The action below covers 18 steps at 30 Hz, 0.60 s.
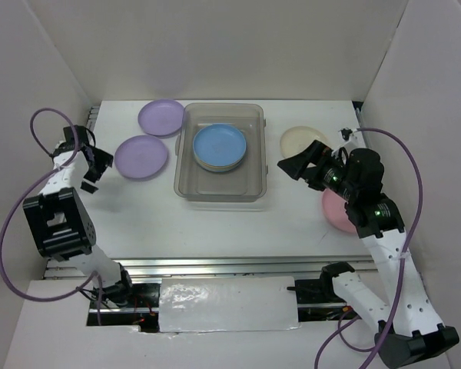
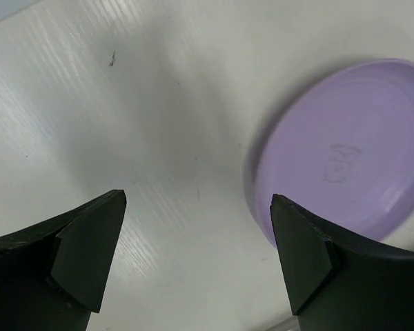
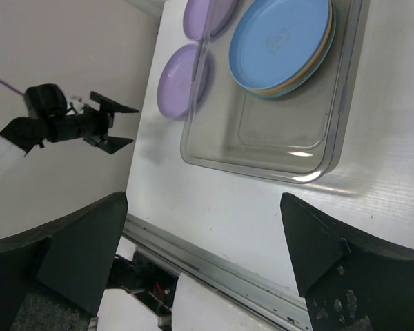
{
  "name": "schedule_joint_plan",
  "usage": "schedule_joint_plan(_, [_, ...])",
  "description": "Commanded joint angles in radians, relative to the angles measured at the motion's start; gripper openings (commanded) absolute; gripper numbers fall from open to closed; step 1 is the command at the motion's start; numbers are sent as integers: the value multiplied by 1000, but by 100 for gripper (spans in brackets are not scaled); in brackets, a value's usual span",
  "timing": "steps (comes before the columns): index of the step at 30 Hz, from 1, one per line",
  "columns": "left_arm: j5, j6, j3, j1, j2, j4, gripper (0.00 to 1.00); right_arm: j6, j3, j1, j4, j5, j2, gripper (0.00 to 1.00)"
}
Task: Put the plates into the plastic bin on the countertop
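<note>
Next, my left gripper lowers rightward in the top view onto the nearer lavender plate's rim (image 1: 117, 164) opposite the bin, as that plate is outside the bin (image 1: 186, 183).
The plastic bin (image 1: 186, 183) stands mid-countertop holding a stack of plates topped by a blue plate (image 1: 220, 147); a yellow-orange rim (image 3: 322, 56) shows beneath it. Two lavender plates (image 1: 161, 117) (image 1: 141, 157) lie left of the bin. A cream plate (image 1: 296, 138) lies to its right, and a pink plate (image 1: 332, 212) is partly hidden under the right arm. My left gripper (image 1: 97, 172) (image 2: 197, 200) is open and empty, just left of the nearer lavender plate (image 2: 352, 148). My right gripper (image 1: 296, 159) (image 3: 203, 200) is open and empty, raised right of the bin (image 3: 262, 162).
The white countertop (image 2: 159, 103) has a metal rail (image 3: 214, 262) along its near edge. White walls close in the left, back and right sides. Purple cables loop from both arms.
</note>
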<state>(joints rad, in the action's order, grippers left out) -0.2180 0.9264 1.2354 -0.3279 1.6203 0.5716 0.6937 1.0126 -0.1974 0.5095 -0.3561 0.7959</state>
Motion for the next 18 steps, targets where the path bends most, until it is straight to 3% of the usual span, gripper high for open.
schedule_joint_plan(1, [89, 5, 44, -5, 94, -82, 99, -11, -8, -23, -65, -12, 5, 100])
schedule_joint_plan(9, [155, -1, -33, 16, 158, -263, 99, -39, -46, -56, -92, -23, 25, 100])
schedule_joint_plan(13, [111, -8, 22, 52, 234, -227, 98, -43, -55, -60, -103, -35, 32, 100])
schedule_joint_plan(16, [60, 8, 59, 70, 279, -173, 92, -56, -58, -60, -100, -34, 28, 100])
schedule_joint_plan(18, [52, 18, 47, 70, 288, -179, 82, -60, -58, -59, -95, -26, 22, 100])
